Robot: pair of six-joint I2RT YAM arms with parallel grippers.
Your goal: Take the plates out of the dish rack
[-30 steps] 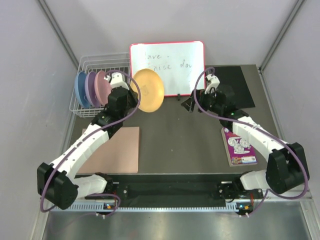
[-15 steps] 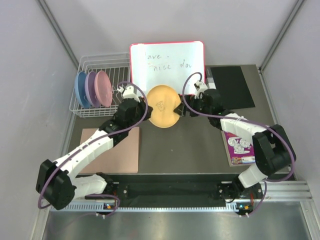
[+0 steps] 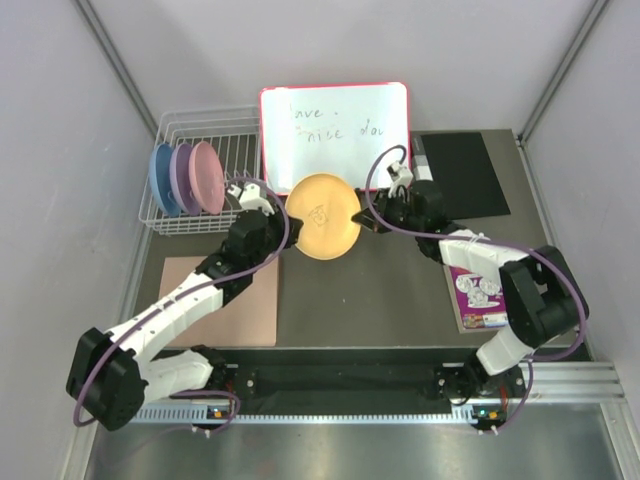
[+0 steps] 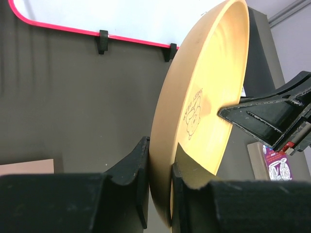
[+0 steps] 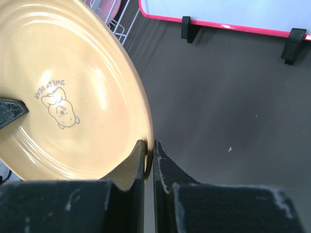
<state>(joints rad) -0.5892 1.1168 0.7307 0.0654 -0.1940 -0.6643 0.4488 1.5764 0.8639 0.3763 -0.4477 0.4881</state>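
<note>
My right gripper carries the plate back and down next, then opens there, since bare table [image 3: 355, 276] [image 5: 245, 158] lies open between the tan mat and the purple card.
An orange-yellow plate [image 3: 322, 217] with a small bear print hangs above the table in front of the whiteboard, held from both sides. My left gripper [image 3: 285, 222] is shut on its left rim; in the left wrist view the jaws [image 4: 159, 187] pinch the plate's edge [image 4: 204, 97]. My right gripper [image 3: 366, 222] is shut on the opposite rim, its fingers [image 5: 149, 155] clamped on the plate's edge [image 5: 68, 97]. The white wire dish rack [image 3: 205, 114] stands at the back left with a blue plate [image 3: 160, 180], a purple plate [image 3: 183, 178] and a pink plate [image 3: 208, 175] upright in it.
A red-framed whiteboard [image 3: 335, 135] stands at the back centre. A black mat [image 3: 465, 170] lies at the back right, a tan mat [image 3: 225, 300] at the front left, and a purple printed card [image 3: 478, 290] at the right under the right arm.
The left arm carried the orange-yellow plate from beside the rack down toward the centre. The right gripper reached in to the plate's right rim and shut on it.
</note>
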